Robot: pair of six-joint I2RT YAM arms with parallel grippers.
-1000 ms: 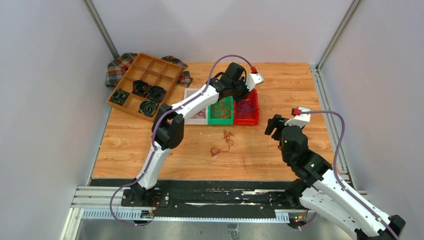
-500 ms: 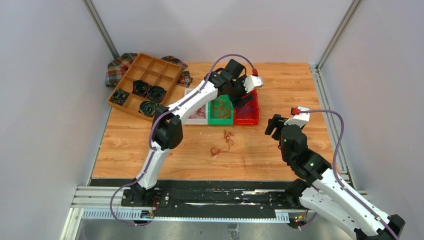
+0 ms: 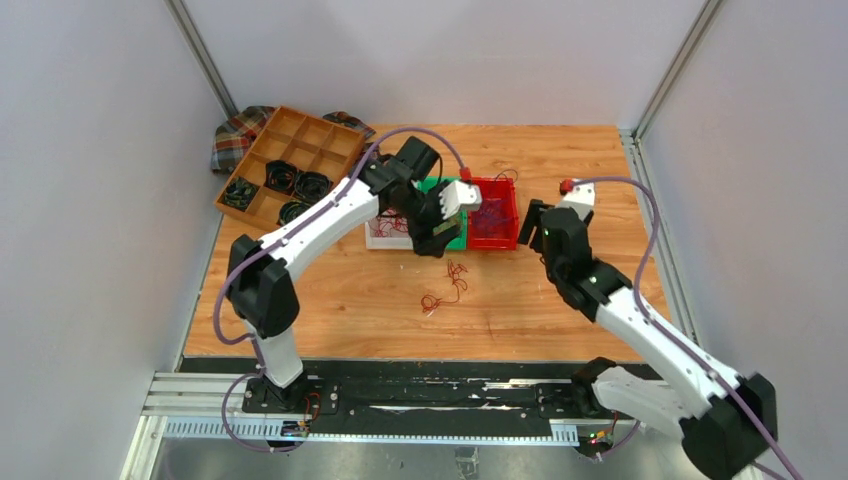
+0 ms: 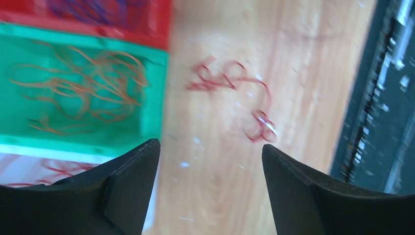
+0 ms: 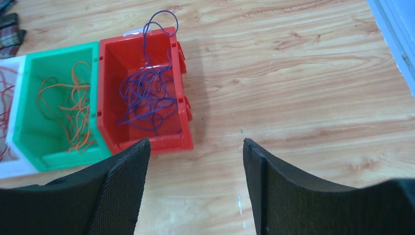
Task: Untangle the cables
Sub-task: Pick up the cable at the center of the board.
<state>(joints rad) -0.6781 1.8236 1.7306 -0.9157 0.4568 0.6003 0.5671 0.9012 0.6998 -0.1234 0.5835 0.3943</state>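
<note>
The red cable's near loops (image 3: pixel 431 302) (image 4: pixel 263 128) are on open table, so I need to move my left gripper back from the green bin next and lower it to them.
A loose red cable (image 3: pixel 457 272) lies on the wooden table in front of three small bins, and the left wrist view shows it blurred (image 4: pixel 215 83). Purple cables (image 5: pixel 147 95) fill the red bin (image 5: pixel 105 88), one loop hanging over its far rim. Orange cables (image 5: pixel 73 112) lie in the green bin (image 5: pixel 58 49), and red ones in the white bin (image 3: pixel 375 238). My left gripper (image 3: pixel 432 243) (image 4: pixel 210 147) hangs open and empty over the near edge of the green bin. My right gripper (image 3: pixel 530 222) (image 5: pixel 195 142) is open and empty, just right of the red bin.
A wooden compartment tray (image 3: pixel 300 150) holding black coiled bundles (image 3: pixel 298 185) sits at the back left, partly on a plaid cloth (image 3: pixel 235 130). A black rail (image 3: pixel 450 385) runs along the table's near edge.
My left gripper has opened and swung from above the red bin toward me, to the front of the green bin. My right arm has reached forward toward the red bin, still open.
</note>
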